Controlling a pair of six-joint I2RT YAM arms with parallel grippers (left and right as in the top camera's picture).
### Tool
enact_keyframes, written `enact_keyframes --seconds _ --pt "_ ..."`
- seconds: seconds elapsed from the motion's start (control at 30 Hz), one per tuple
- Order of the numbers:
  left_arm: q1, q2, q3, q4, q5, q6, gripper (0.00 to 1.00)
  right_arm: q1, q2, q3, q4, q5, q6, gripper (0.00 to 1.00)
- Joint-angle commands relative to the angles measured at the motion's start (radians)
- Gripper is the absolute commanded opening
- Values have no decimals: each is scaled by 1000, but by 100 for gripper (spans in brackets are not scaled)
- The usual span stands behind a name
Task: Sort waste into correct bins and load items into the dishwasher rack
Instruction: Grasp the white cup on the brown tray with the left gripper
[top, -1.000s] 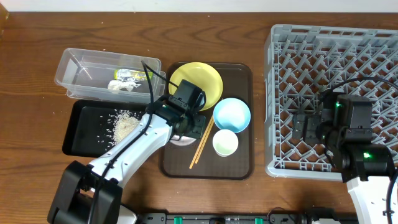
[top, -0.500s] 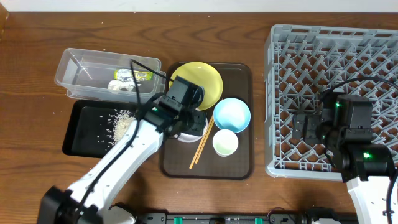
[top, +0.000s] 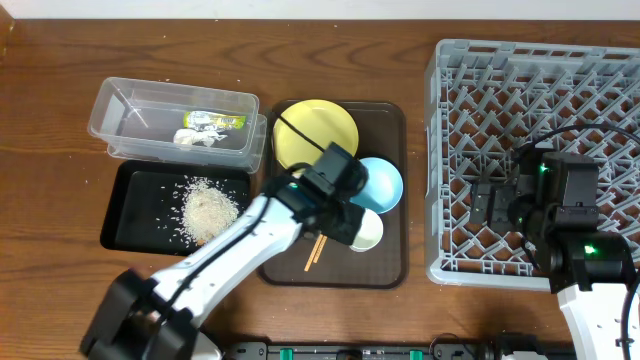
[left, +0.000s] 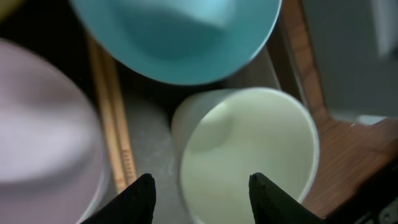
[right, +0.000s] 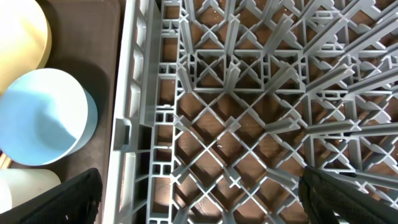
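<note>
I will lower my left gripper onto the small white cup's rim beside the chopsticks next, because its open fingers already straddle that side of the cup, one inside, one outside.
My left gripper (top: 343, 205) is open over the brown serving tray. In the left wrist view its fingertips (left: 202, 193) straddle the left rim of the small white cup (left: 249, 155), which also shows overhead (top: 366, 233). The light-blue bowl (top: 380, 182) (left: 177, 34) lies just beyond it. The chopsticks (left: 112, 124) (top: 315, 252) and the white bowl (left: 40, 137) lie left of the cup; overhead the arm hides the bowl. The yellow plate (top: 313, 135) sits at the tray's back. My right gripper (top: 497, 206) (right: 199, 202) is open and empty over the grey dishwasher rack (top: 540, 110) (right: 249, 124).
The clear tub (top: 130, 115) holds the green-and-yellow wrapper (top: 215, 120) and white scraps (top: 195, 140). The black tray (top: 135, 215) in front of it holds the rice (top: 208, 208). The brown serving tray (top: 385, 270) sits between the bins and the rack.
My left gripper has moved right, from over the white bowl to the white cup. The right arm has not moved.
</note>
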Motion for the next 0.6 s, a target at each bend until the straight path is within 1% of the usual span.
enact_keyframes --seconds 0.0,0.03,0.07,0.13,0.17,0.2,0.3,0.47,0.57 --pt "-25 70 -3 -3 11 2 50 10 -3 21 -4 2 13 99" --pt "-25 86 -3 -2 12 1 45 10 -3 21 -5 2 13 99" --pt "-24 112 -3 2 12 1 30 10 -3 21 -7 2 13 99" --pt "-21 115 -3 1 12 1 19 10 -3 21 -9 2 13 99" --pt "-22 113 -2 2 11 1 19 10 -3 21 -10 2 13 99" --pt "-21 108 -1 1 11 2 13 10 -3 21 -10 2 13 99" --pt "-6 80 2 0 11 1 6 10 -3 21 -9 3 13 99" --pt "60 -14 20 -34 12 -3 6 10 -4 21 19 8 13 99" --pt "130 -97 22 -25 13 -46 6 10 -4 21 69 47 14 99"
